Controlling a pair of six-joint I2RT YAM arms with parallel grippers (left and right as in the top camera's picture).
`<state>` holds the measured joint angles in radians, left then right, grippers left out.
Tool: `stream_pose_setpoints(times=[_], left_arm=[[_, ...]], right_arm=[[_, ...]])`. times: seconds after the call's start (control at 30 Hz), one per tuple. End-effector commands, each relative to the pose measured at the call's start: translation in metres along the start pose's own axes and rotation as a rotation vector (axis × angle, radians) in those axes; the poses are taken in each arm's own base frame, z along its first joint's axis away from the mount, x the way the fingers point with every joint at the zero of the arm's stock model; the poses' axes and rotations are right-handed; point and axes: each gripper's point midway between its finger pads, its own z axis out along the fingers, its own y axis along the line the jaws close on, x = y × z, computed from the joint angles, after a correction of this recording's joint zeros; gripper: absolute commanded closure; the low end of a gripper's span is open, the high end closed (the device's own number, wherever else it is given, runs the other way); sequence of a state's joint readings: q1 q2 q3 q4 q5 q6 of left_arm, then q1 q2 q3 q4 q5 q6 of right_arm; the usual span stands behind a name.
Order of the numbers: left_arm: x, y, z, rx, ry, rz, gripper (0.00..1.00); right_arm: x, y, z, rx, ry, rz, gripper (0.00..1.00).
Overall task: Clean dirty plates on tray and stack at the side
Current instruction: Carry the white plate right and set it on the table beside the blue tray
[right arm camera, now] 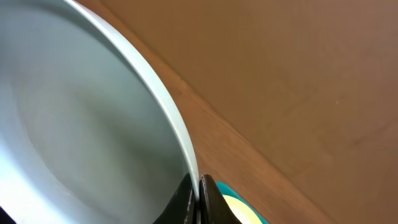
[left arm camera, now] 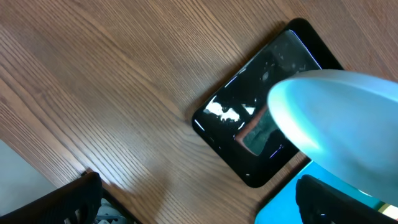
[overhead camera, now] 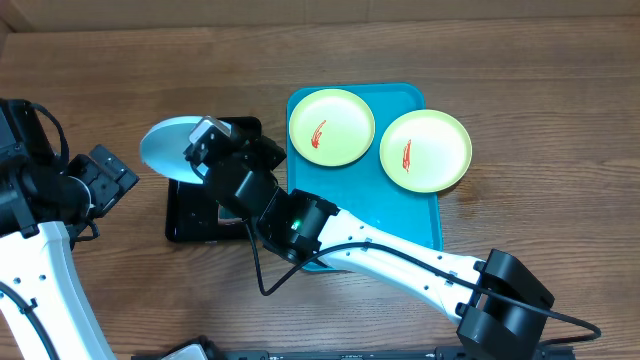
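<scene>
My right gripper carries the plate across to its right in the overhead view next, lowers it past both smeared plates onto the clear wood below, and releases it.
My right gripper (overhead camera: 200,140) is shut on the rim of the light blue plate (overhead camera: 165,145) and holds it above the black tray's far left corner. The plate fills the left part of the right wrist view (right arm camera: 81,112), pinched at its edge between the fingers (right arm camera: 198,190), and shows in the left wrist view (left arm camera: 339,118). No red smear shows on it. Two pale yellow-green plates (overhead camera: 331,126) (overhead camera: 425,150), each with a red smear, lie on the turquoise tray (overhead camera: 400,215). My left gripper (overhead camera: 110,180) is open and empty over bare wood at the left (left arm camera: 199,199).
A black tray (overhead camera: 185,215) lies left of the turquoise tray; a dark sponge-like block rests in it (left arm camera: 258,130). The right arm reaches across the turquoise tray's front left. Cardboard backs the far table edge.
</scene>
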<state>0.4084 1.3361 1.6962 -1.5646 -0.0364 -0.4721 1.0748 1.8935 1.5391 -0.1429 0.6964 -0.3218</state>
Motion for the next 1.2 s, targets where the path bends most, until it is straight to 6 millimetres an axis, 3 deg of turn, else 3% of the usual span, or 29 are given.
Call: stream_pose_setpoints(times=[0.0,0.1,0.2,0.33,0.37,0.47,0.53,0.6,0.73,0.83,0.93,1.07,1.17], left_arm=[[-0.002,-0.001,-0.004,0.015,-0.01,-0.02,0.0],[-0.002,-0.001,-0.004,0.015,-0.009,-0.02,0.0],[-0.002,-0.001,-0.004,0.015,-0.009,-0.02,0.0],[-0.002,-0.001,-0.004,0.015,-0.009,-0.02,0.0],[-0.002,-0.001,-0.004,0.015,-0.009,-0.02,0.0],[-0.002,-0.001,-0.004,0.015,-0.009,-0.019,0.0],[-0.002,-0.001,-0.004,0.015,-0.01,-0.02,0.0],[-0.002,-0.001,-0.004,0.015,-0.009,-0.02,0.0],[-0.002,-0.001,-0.004,0.015,-0.009,-0.02,0.0],[-0.002,-0.001,-0.004,0.015,-0.01,-0.02,0.0],[-0.002,-0.001,-0.004,0.015,-0.009,-0.02,0.0],[-0.002,-0.001,-0.004,0.015,-0.009,-0.019,0.0],[-0.002,-0.001,-0.004,0.015,-0.009,-0.019,0.0]], right_arm=[[-0.007,-0.038,0.003,0.094,0.0,0.171,0.96],[0.01,-0.024,0.011,-0.037,0.058,0.153,0.96],[0.024,-0.051,0.018,0.067,0.101,0.272,0.96],[0.038,-0.031,0.018,-0.157,0.175,0.405,0.96],[0.048,-0.039,0.016,-0.174,0.24,0.556,0.96],[0.053,-0.062,0.011,-0.275,0.335,0.765,0.96],[0.057,-0.089,0.008,-0.307,0.382,0.865,0.96],[0.072,-0.132,0.005,-0.279,0.444,0.994,0.96],[0.122,-0.223,-0.005,-0.19,0.551,1.201,0.96],[0.185,-0.29,-0.02,-0.04,0.628,1.344,0.96],[0.254,-0.351,-0.05,0.143,0.693,1.481,0.96],[0.331,-0.412,-0.097,0.346,0.728,1.632,0.96],[0.388,-0.44,-0.136,0.508,0.767,1.728,0.96]])
